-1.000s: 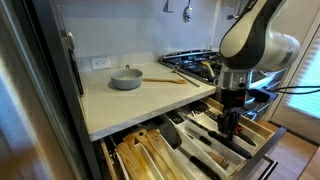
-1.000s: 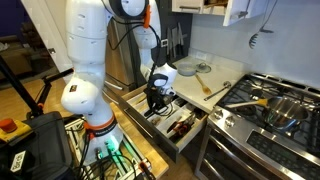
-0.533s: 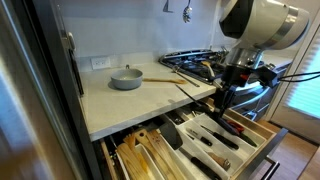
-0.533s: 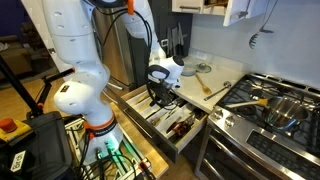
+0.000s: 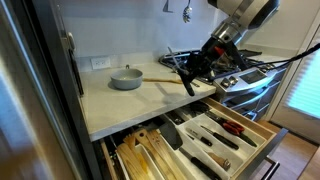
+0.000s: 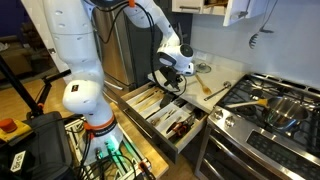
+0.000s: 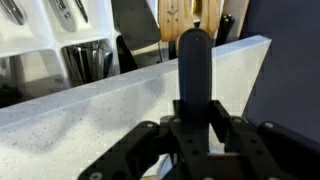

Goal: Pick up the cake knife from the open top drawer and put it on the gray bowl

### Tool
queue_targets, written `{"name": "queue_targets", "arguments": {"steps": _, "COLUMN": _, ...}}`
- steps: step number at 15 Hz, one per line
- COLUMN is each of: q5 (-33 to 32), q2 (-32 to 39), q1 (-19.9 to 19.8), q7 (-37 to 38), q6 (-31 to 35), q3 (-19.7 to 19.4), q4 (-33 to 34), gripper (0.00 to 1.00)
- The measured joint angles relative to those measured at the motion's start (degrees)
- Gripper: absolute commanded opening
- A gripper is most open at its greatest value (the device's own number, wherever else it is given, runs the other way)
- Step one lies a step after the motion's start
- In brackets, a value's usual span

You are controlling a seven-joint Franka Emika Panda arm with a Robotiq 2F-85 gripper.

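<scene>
Next, my gripper moves outward across the white counter over the gray bowl (image 5: 126, 78) to release the cake knife (image 5: 187, 83), since the bowl stands beyond the open drawer.
My gripper (image 5: 190, 72) is shut on the cake knife (image 5: 187, 83), a slim dark utensil with a black handle. It holds the knife above the counter's front edge, over the open top drawer (image 5: 215, 135). In the wrist view the knife's black handle (image 7: 192, 65) stands up between my fingers (image 7: 192, 135). In an exterior view the gripper (image 6: 170, 72) hangs over the drawer (image 6: 165, 112). The gray bowl (image 5: 126, 78) sits on the white counter toward the back, apart from my gripper; it also shows small in an exterior view (image 6: 188, 68).
A long wooden spoon (image 5: 165, 80) lies on the counter beside the bowl. Red-handled tools (image 5: 232, 126) and other utensils lie in the drawer compartments. A gas stove (image 6: 265, 105) with a pot stands past the counter. Wooden utensils are in the same open drawer too.
My gripper has risen out of the drawer with the cake knife and moved up toward the counter's edge, tilting as it went.
</scene>
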Motion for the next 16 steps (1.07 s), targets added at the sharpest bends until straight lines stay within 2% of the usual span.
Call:
{"name": "queue_targets", "arguments": {"steps": 1, "q5": 0.25, "q2": 0.23, "q1": 0.49, "q7": 0.0, "q6": -0.04, "q3": -0.69, "q4": 0.49, "gripper": 0.08}}
{"name": "queue_targets", "arguments": {"steps": 2, "q5": 0.35, "q2": 0.41, "q1": 0.64, "q7": 0.0, "q6": -0.04, "q3": -0.92, "q4": 0.53, "gripper": 0.08}}
{"name": "queue_targets", "arguments": {"steps": 3, "q5": 0.36, "q2": 0.47, "q1": 2.4, "q7": -0.02, "q6": -0.04, "q3": -2.78, "q4": 0.54, "gripper": 0.08}}
{"name": "queue_targets", "arguments": {"steps": 5, "q5": 3.64, "q2": 0.74, "q1": 8.25, "q7": 1.29, "q6": 0.8, "q3": -8.56, "q4": 1.95, "gripper": 0.08}}
{"name": "queue_targets", "arguments": {"steps": 7, "q5": 5.83, "q2": 1.78, "q1": 12.75, "q7": 5.7, "q6": 2.15, "q3": -12.58, "q4": 6.19, "gripper": 0.08}}
{"name": "queue_targets", "arguments": {"steps": 12, "q5": 5.99, "q2": 9.49, "q1": 16.0, "q7": 23.2, "q6": 9.79, "q3": -11.83, "q4": 22.44, "gripper": 0.08}}
{"name": "queue_targets", "arguments": {"steps": 13, "q5": 5.3, "q2": 11.8, "q1": 17.03, "q7": 26.65, "q6": 11.08, "q3": -11.77, "q4": 25.39, "gripper": 0.31}}
{"name": "queue_targets", "arguments": {"steps": 16, "q5": 2.44, "q2": 17.52, "q1": 18.8, "q7": 32.41, "q6": 11.17, "q3": -11.78, "q4": 30.87, "gripper": 0.31}}
